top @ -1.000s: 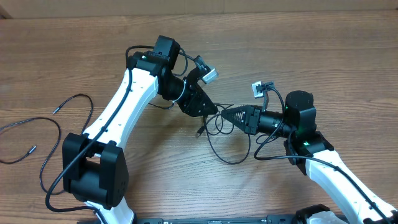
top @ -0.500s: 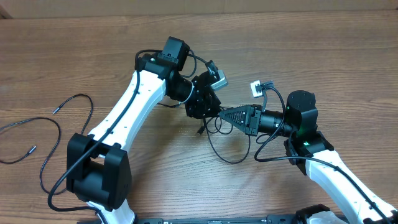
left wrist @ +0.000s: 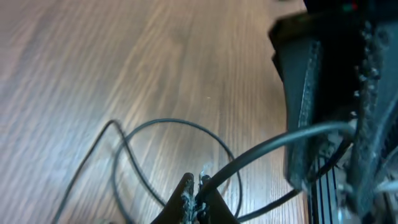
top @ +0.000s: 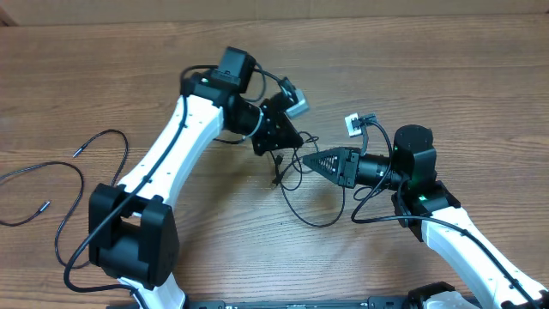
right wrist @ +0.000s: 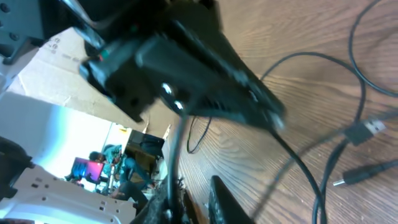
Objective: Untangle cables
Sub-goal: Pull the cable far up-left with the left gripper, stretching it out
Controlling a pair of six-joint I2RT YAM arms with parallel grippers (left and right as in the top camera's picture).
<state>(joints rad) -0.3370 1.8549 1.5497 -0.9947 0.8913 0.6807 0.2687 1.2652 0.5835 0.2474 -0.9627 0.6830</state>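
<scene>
My left gripper will move clear of the tangle next and release its cable by the sprawled cable (top: pixel 36 167), as that lies to the gripper's left in the overhead view.
Thin black cables (top: pixel 319 225) lie looped and crossed on the wood between my two grippers. My left gripper (top: pixel 276 151) hangs over the tangle. In the left wrist view its jaws (left wrist: pixel 196 200) are shut on one black cable (left wrist: pixel 267 149), which rises to the right gripper's fingers (left wrist: pixel 305 93). My right gripper (top: pixel 304 163) points left at the tangle. In the right wrist view its jaws (right wrist: pixel 196 202) stand slightly apart, and a cable (right wrist: pixel 177 149) runs along the left finger. A loose loop (left wrist: pixel 168 121) rests on the table below.
More black cable (top: pixel 81 184) with small plug ends (top: pixel 43 204) sprawls at the table's left edge beside the left arm's base. A USB plug (right wrist: pixel 367 129) and a jack plug (right wrist: pixel 357 175) lie on the wood near the right gripper. The left gripper's body (right wrist: pixel 205 56) hangs close above.
The left gripper stayed over the tangle and closed on a cable. The right gripper's jaws parted a little. The right arm stayed in place.
</scene>
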